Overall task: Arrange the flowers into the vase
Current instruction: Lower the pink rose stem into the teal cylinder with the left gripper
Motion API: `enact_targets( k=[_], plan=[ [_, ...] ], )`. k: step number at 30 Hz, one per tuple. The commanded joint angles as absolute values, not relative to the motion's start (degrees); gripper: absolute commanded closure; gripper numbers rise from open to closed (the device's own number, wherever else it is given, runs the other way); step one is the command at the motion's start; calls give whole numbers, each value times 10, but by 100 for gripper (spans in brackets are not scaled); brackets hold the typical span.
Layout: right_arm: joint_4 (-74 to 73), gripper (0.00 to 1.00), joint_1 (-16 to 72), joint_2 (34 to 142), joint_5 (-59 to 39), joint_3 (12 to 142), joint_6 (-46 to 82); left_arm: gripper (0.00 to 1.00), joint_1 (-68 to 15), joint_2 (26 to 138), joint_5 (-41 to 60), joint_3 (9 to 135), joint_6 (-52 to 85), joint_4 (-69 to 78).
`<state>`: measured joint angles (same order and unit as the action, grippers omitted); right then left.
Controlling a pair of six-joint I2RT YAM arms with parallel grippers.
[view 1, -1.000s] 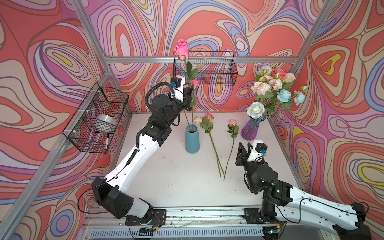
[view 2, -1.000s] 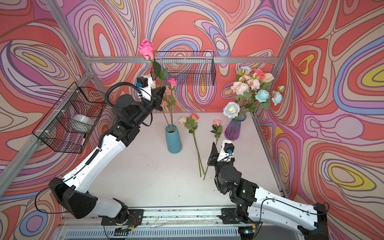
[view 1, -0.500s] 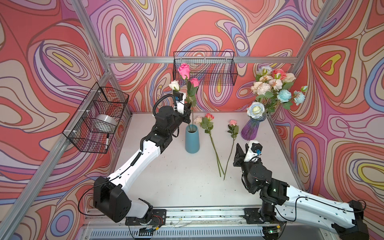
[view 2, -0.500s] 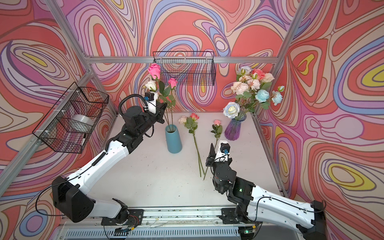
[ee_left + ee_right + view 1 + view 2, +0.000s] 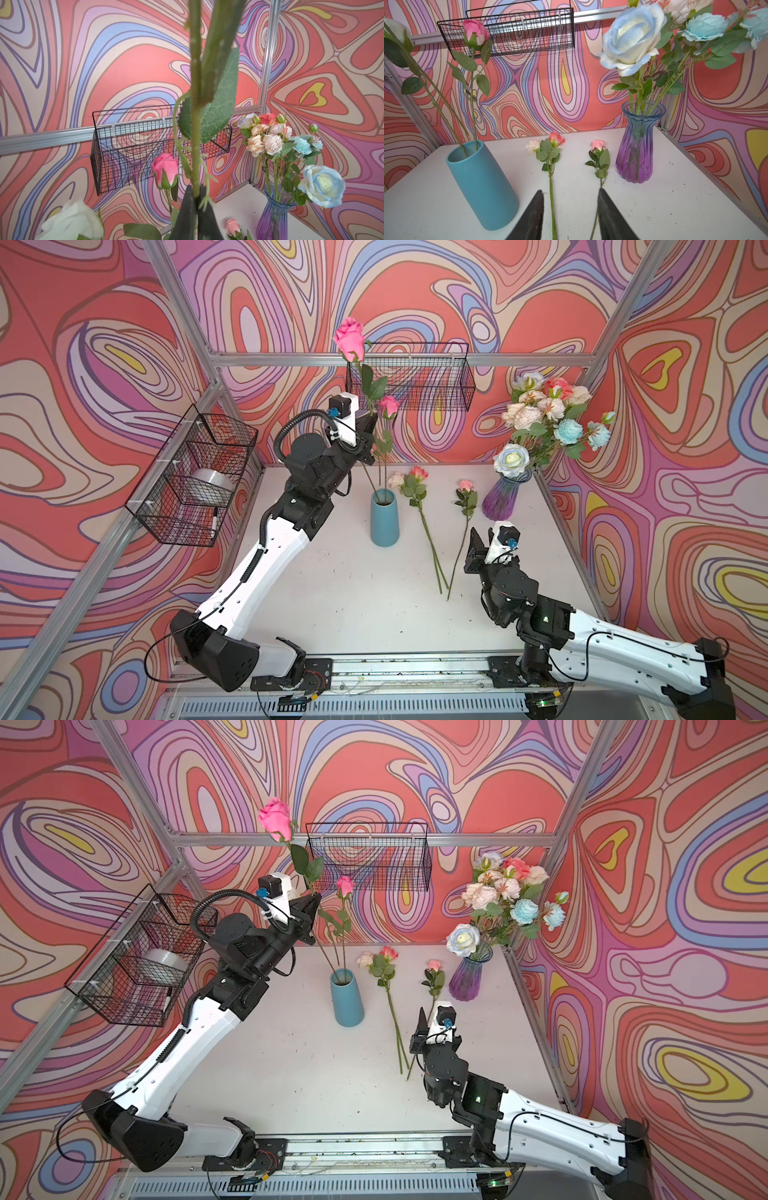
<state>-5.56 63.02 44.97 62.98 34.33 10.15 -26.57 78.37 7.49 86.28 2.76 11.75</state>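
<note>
The left gripper lowers the stem down into the teal vase's opening (image 5: 384, 497) below next and releases it, since the rose towers above the pink bud (image 5: 390, 405).
High above the teal vase (image 5: 384, 522) (image 5: 483, 182), my left gripper (image 5: 371, 427) (image 5: 196, 191) is shut on the green stem of a big pink rose (image 5: 349, 339). From below the gripper a stem runs down into the vase mouth. A pink bud (image 5: 390, 405) (image 5: 165, 166) stands in that vase. A white rose (image 5: 70, 220) shows beside the left gripper. Two flowers lie on the table: a coral-and-white stem (image 5: 415, 485) (image 5: 550, 149) and a small pink rose (image 5: 465, 485) (image 5: 598, 144). My right gripper (image 5: 478, 543) (image 5: 571, 193) hovers open over their stems, holding nothing.
A purple glass vase (image 5: 505, 497) (image 5: 636, 153) with a full bouquet stands at the back right corner. A wire basket (image 5: 415, 381) hangs on the back wall. Another wire basket (image 5: 195, 477) with a tape roll hangs on the left wall.
The left gripper dipped with the pink rose half a second ago and has risen again to about its earlier height. The right arm has barely shifted.
</note>
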Motion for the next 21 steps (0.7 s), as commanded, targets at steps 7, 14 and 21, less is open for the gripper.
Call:
enact_targets(
  k=[7, 14, 21],
  plan=[
    [-62, 57, 628, 464, 624, 361, 107, 100, -263, 752, 96, 880, 7, 73],
    [-66, 57, 629, 470, 620, 360, 109, 100, -264, 757, 111, 870, 42, 77],
    [-60, 57, 629, 465, 622, 359, 115, 100, -263, 766, 108, 858, 49, 83]
  ],
)
